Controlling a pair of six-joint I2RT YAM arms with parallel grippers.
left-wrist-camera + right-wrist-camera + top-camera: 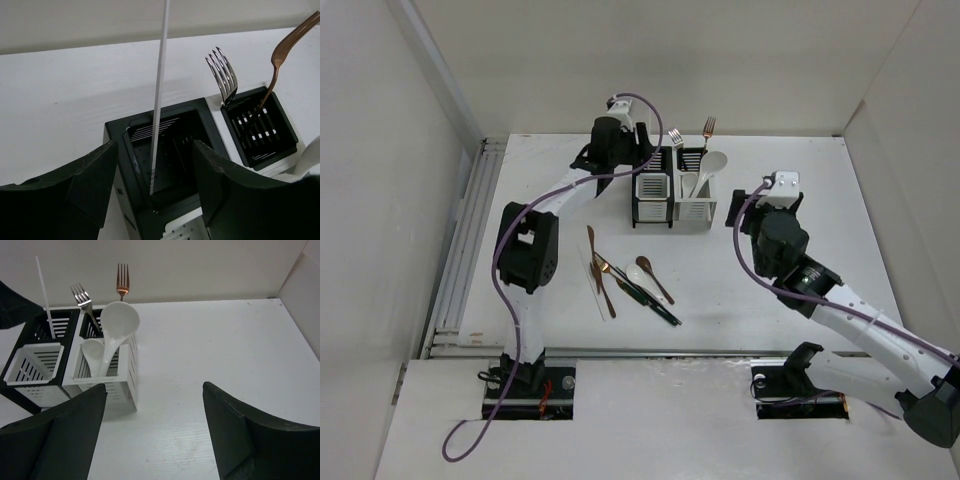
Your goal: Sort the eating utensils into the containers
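The right gripper moves back and to the left in the top view next, turns and lowers onto the brown spoon's neck [651, 273], since that loose spoon lies nearest it.
The two joined containers [675, 195] stand at the table's far middle. My left gripper [642, 147] hovers open over the left one's back black compartment [170, 145]. A thin white chopstick [160, 95] stands in that compartment between my open fingers [155, 146], touching neither. A silver fork [223, 75] and a copper fork [280, 55] stand in the right back compartment [260, 127]. Two white soup spoons [112, 335] sit in the white container [107, 375]. My right gripper [154, 386] is open and empty over bare table, right of the containers. Loose utensils [625, 282] lie nearer the front.
The loose pile holds copper pieces [603, 280], a brown spoon [655, 280], black-handled pieces [655, 305] and a white spoon [636, 272]. White walls close in the table on three sides. A rail [470, 230] runs along the left edge.
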